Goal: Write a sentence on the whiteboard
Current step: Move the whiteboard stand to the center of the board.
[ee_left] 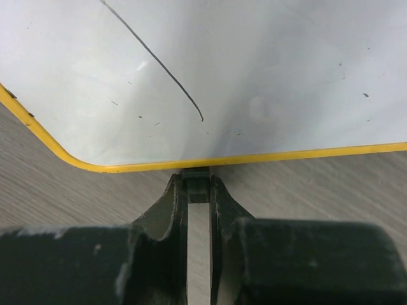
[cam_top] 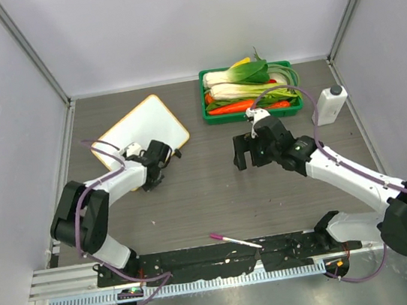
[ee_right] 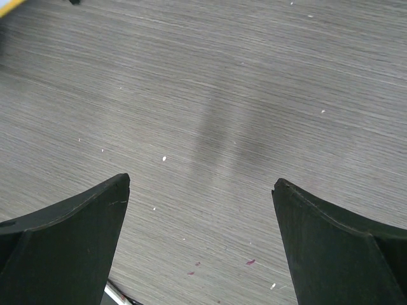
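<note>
My left gripper is holding the crooked whiteboard and should turn and slide to the bare middle of the table, to its right in the top view, to straighten the whiteboard and then let it go.
The whiteboard (cam_top: 147,126), white with a thin orange rim, lies tilted at the back left of the table. No pink sentence shows on it. In the left wrist view the whiteboard (ee_left: 254,76) carries only one thin dark curved stroke (ee_left: 165,70). My left gripper (cam_top: 164,154) is at the board's near right edge, shut on a small black clip foot (ee_left: 197,183) just under the rim. My right gripper (cam_top: 247,152) is open and empty above bare table in the middle; between its fingers (ee_right: 82,235) only wood grain shows.
A pink marker (cam_top: 235,240) lies on the table near the front rail. A green tray (cam_top: 204,99) of vegetables stands at the back, with a white bottle (cam_top: 330,106) to its right. Grey walls enclose the table on three sides.
</note>
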Tool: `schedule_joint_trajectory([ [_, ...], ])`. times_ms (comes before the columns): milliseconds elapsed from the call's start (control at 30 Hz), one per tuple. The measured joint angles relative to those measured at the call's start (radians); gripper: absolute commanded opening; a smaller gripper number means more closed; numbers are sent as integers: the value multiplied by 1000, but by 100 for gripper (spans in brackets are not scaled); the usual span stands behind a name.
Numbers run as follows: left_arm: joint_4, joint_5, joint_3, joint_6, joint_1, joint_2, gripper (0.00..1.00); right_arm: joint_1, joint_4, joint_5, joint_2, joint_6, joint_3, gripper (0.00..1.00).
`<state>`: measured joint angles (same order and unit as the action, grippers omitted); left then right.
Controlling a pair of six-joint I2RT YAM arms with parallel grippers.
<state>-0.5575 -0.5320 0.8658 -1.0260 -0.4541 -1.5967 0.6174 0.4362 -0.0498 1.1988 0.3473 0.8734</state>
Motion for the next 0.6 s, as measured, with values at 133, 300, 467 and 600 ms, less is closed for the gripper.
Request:
schedule_joint_trajectory([
  [133,-8,-3,-22,-14,-71,22,0,-11,8,-18,-31,5,0,99],
  [300,-36,-24,-10,-24,-184,9,0,-25,12,-28,-58,8,0,99],
  [467,-100,-71,82,-21,-300,-81,0,-38,15,-36,-74,13,0,99],
  [600,-99,-81,141,-7,-384,-136,0,-47,16,-44,-87,15,-1,99],
])
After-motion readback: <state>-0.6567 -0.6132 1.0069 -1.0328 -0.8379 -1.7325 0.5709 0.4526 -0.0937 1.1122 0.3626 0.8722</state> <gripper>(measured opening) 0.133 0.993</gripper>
